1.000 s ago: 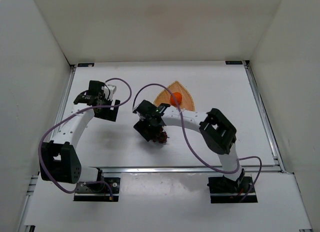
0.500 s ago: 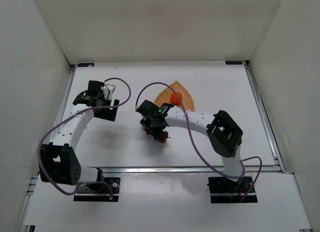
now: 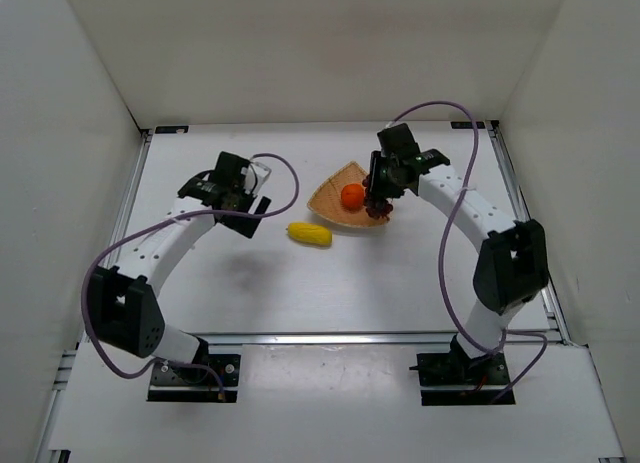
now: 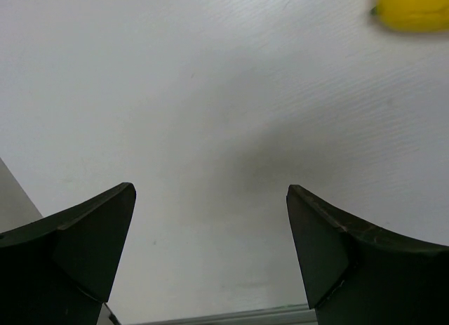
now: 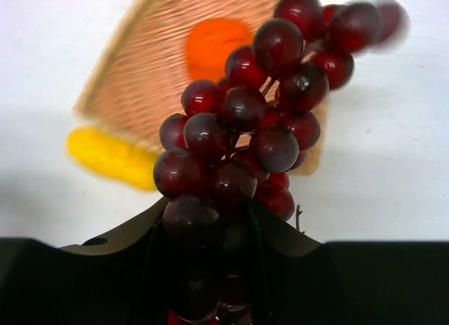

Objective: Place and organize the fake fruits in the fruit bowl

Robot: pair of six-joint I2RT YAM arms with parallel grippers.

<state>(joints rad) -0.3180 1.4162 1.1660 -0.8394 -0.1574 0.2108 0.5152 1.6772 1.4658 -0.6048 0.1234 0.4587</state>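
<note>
My left gripper moves across and down onto the banana's near end (image 3: 295, 231) (image 4: 394, 10) next, as that end lies below the gripper and to its right in the top view.
My right gripper (image 3: 379, 196) is shut on the dark red grape bunch (image 3: 381, 210), which hangs over the right edge of the tan woven fruit bowl (image 3: 328, 195). In the right wrist view the grape bunch (image 5: 245, 128) fills the space between the jaws of the gripper (image 5: 210, 223), above the bowl (image 5: 137, 83). The orange (image 3: 352, 195) lies inside the bowl, and it also shows as the orange (image 5: 214, 44) behind the grapes. The yellow banana (image 3: 309, 234) lies on the table just left of the bowl's front. My left gripper (image 3: 254, 205) stands open left of the banana (image 4: 414, 9), holding nothing.
White walls close in the table on three sides. A metal rail (image 3: 380, 337) runs along the near edge. Purple cables loop off both arms.
The right gripper shut on the grape bunch at mid-table and carried it up and right to the bowl. The banana has come into sight. The left arm swung right toward it.
</note>
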